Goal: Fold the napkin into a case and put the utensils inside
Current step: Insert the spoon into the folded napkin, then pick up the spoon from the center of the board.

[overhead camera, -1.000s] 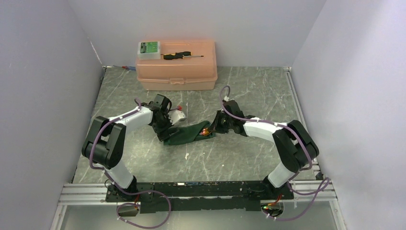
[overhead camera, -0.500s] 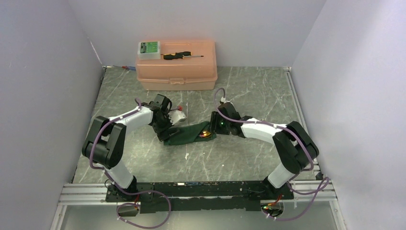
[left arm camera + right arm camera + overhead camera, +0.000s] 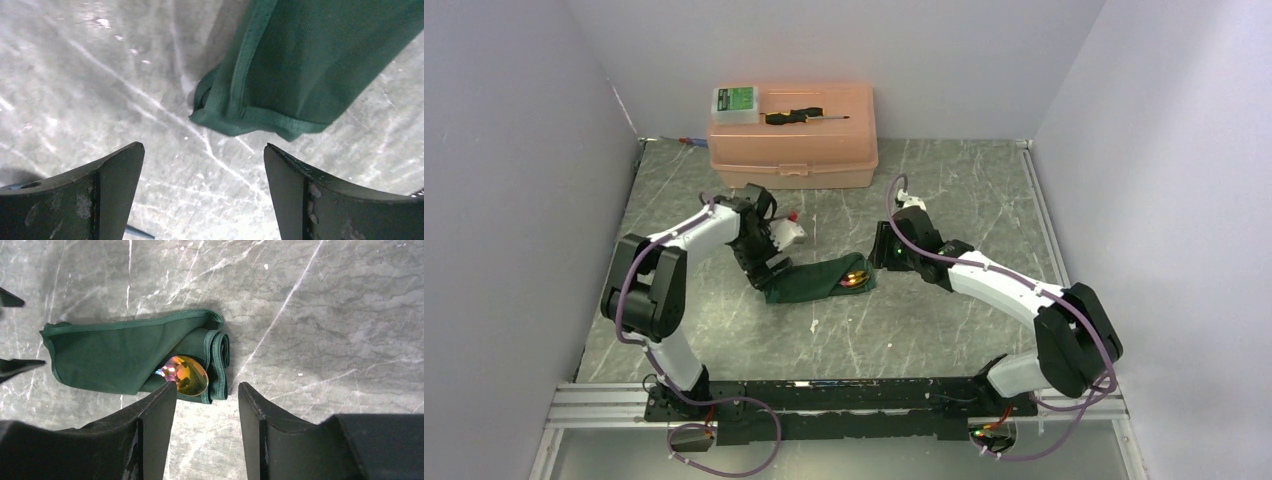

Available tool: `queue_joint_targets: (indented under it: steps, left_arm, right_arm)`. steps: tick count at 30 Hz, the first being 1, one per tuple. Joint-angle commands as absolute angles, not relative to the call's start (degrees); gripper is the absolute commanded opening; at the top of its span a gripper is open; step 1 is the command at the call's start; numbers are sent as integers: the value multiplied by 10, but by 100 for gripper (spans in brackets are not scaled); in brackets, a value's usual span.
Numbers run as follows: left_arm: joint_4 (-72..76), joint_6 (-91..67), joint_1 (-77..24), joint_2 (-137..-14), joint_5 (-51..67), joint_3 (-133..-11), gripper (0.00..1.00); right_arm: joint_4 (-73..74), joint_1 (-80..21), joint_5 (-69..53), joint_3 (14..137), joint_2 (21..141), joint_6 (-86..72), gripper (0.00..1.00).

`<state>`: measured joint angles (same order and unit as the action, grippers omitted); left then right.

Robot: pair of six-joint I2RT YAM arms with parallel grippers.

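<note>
Next, my left gripper moves away from the napkin and down, to the left in the wrist view, onto the blue handle [image 3: 140, 232], as this lies below it that way.
The dark green napkin [image 3: 809, 280] lies folded into a long pouch on the marble tabletop. At its right end the cloth opens, and a utensil's shiny gold rounded head [image 3: 184, 374] pokes out of the fold [image 3: 855, 277]; its handle is hidden inside. My right gripper [image 3: 207, 385] stands open just right of that end [image 3: 881, 256], holding nothing. At the napkin's left end [image 3: 260, 100] my left gripper [image 3: 204, 146] hangs wide open above the bare table, with its fingertips short of the cloth [image 3: 769, 268].
A peach plastic box [image 3: 792, 150] stands at the back, carrying a small white box with a green label [image 3: 736, 103] and two black-handled screwdrivers [image 3: 804, 115]. Grey walls close in on the left, the back and the right. A white speck [image 3: 814, 324] lies in front of the napkin.
My right gripper has opened, let go at the spoon's end of the napkin, and drawn back to the right. The left arm has lifted slightly away from the napkin's left end.
</note>
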<state>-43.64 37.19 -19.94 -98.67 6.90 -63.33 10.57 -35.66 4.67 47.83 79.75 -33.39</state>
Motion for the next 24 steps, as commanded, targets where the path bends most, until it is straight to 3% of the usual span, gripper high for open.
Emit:
queue_joint_targets:
  steps: [1,9,15,24]
  left_arm:
    - [-544,350,-174,-976,118,-721,95]
    - [-643,350,-85,-989,89,-803,95]
    - [-644,276,56,-1065,53,-823,95]
    - [-550,258,74,-1083,15,-777,95]
  right_arm:
    - [114,-357,63,481,781,-325,53]
    - [127,-357,72,472,740,-317,53]
    - [122,-357,73,473,722,-308,49]
    - [102,-357,62,453,697,-310,40]
